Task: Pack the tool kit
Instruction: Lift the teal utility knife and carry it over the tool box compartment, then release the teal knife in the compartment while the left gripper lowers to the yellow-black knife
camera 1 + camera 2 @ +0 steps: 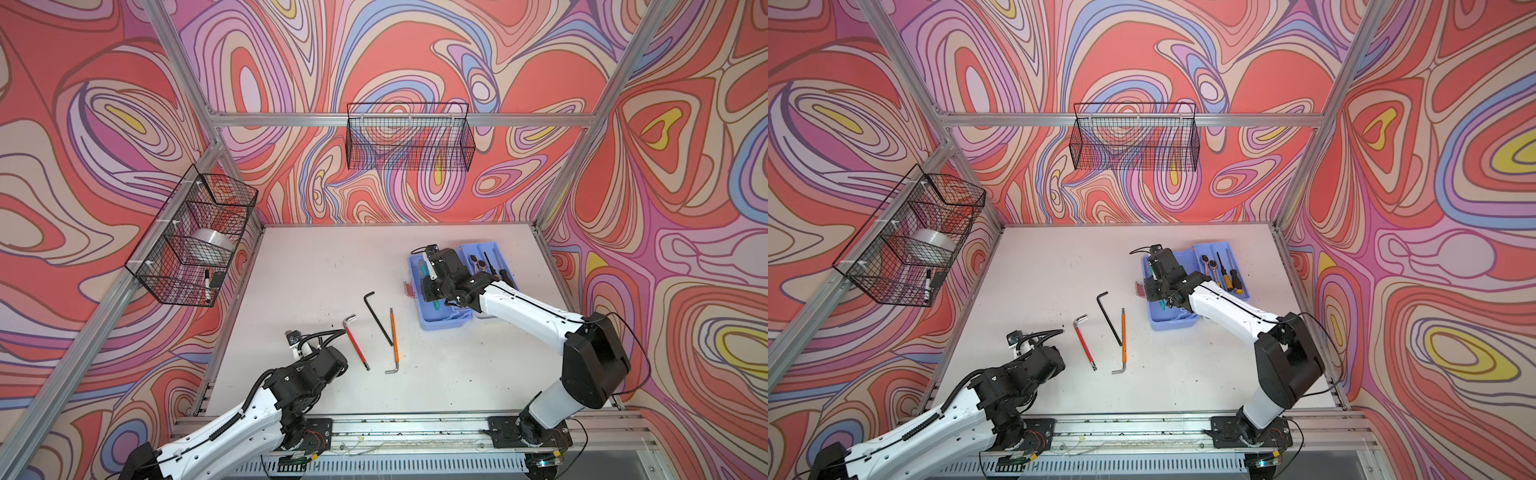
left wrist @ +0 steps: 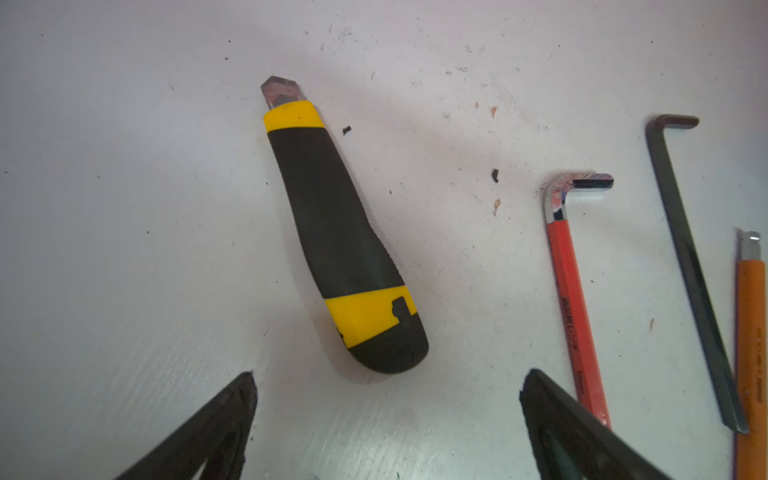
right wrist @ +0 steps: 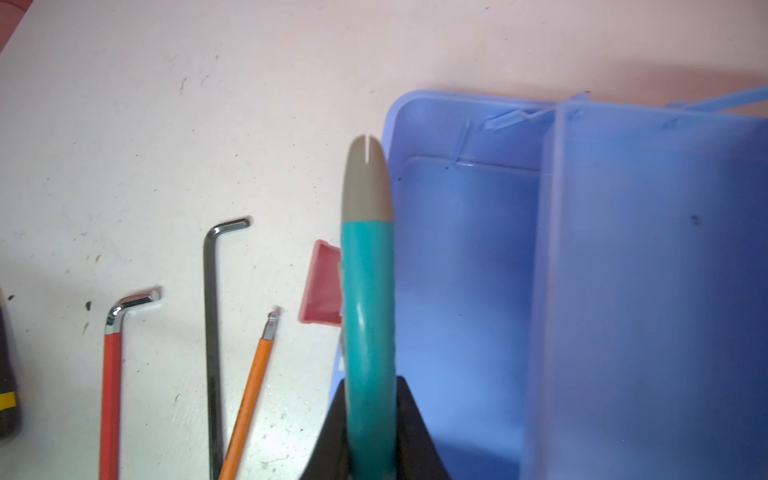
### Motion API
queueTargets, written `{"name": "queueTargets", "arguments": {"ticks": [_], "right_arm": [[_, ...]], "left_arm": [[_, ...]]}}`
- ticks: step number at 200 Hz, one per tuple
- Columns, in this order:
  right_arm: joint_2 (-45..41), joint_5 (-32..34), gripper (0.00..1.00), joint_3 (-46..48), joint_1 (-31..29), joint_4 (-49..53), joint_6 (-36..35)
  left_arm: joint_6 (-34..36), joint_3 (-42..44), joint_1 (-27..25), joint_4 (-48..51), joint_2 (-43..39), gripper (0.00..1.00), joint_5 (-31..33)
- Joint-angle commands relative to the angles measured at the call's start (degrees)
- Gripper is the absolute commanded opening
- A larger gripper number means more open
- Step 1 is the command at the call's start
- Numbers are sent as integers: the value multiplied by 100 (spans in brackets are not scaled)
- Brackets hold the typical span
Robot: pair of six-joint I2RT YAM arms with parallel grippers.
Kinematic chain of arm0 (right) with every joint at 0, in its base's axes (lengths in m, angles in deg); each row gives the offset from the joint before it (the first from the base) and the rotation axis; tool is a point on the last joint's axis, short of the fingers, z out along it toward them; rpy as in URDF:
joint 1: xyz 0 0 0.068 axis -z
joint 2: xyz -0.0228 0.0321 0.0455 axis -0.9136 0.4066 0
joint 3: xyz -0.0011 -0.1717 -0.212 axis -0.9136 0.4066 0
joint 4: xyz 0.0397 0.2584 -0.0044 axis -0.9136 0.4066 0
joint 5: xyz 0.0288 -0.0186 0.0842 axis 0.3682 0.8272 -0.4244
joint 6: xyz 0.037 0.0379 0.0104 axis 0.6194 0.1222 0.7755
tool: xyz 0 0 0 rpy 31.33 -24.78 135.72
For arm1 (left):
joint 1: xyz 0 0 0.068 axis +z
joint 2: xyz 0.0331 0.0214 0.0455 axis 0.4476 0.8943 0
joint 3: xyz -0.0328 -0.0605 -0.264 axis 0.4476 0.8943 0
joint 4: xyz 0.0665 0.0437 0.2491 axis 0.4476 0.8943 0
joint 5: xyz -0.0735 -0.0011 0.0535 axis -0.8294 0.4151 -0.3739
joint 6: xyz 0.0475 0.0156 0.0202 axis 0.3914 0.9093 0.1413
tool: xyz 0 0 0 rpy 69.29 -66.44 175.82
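My right gripper is holding the teal-handled tool (image 3: 368, 291) and next needs to carry it past the divider and down into the middle compartment (image 3: 656, 304). It should release the tool there, because the bottom of the compartment is bare.
The tool kit (image 1: 441, 322) is a light blue open box at the table's right, with a divided tray (image 1: 486, 251) of screwdrivers along its right side. My right gripper (image 3: 370, 395) is shut on a teal-handled tool (image 3: 368, 291) with a grey tip, held over the box's left wall beside the pink latch (image 3: 322, 286). My left gripper (image 2: 386, 386) is open above the table, just short of a yellow and black utility knife (image 2: 345, 249). The left arm hides the knife in both top views.
Red (image 1: 356, 343), black (image 1: 378, 318) and orange (image 1: 394, 338) hex keys lie mid-table between the arms. A wire basket (image 1: 191, 237) on the left wall holds a tape roll and a marker. Another wire basket (image 1: 409, 137) hangs on the back wall.
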Motion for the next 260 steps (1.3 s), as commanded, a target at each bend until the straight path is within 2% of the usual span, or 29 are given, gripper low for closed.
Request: {"name": "queueTargets", "arguments": {"ticks": [1, 25, 81, 211, 260], "right_arm": [[-221, 188, 4, 129, 340, 139, -262], [-249, 356, 4, 233, 640, 166, -402], [-2, 807, 4, 165, 932, 162, -705], [973, 2215, 10, -602, 964, 283, -1219], [1260, 2423, 18, -709, 959, 239, -1359]], "left_arm": [[-183, 17, 53, 392, -84, 100, 229], [-211, 27, 53, 494, -136, 100, 269], [-180, 33, 101, 526, -178, 100, 258], [-161, 98, 159, 490, -180, 100, 187], [-99, 94, 231, 464, -184, 100, 168]]}}
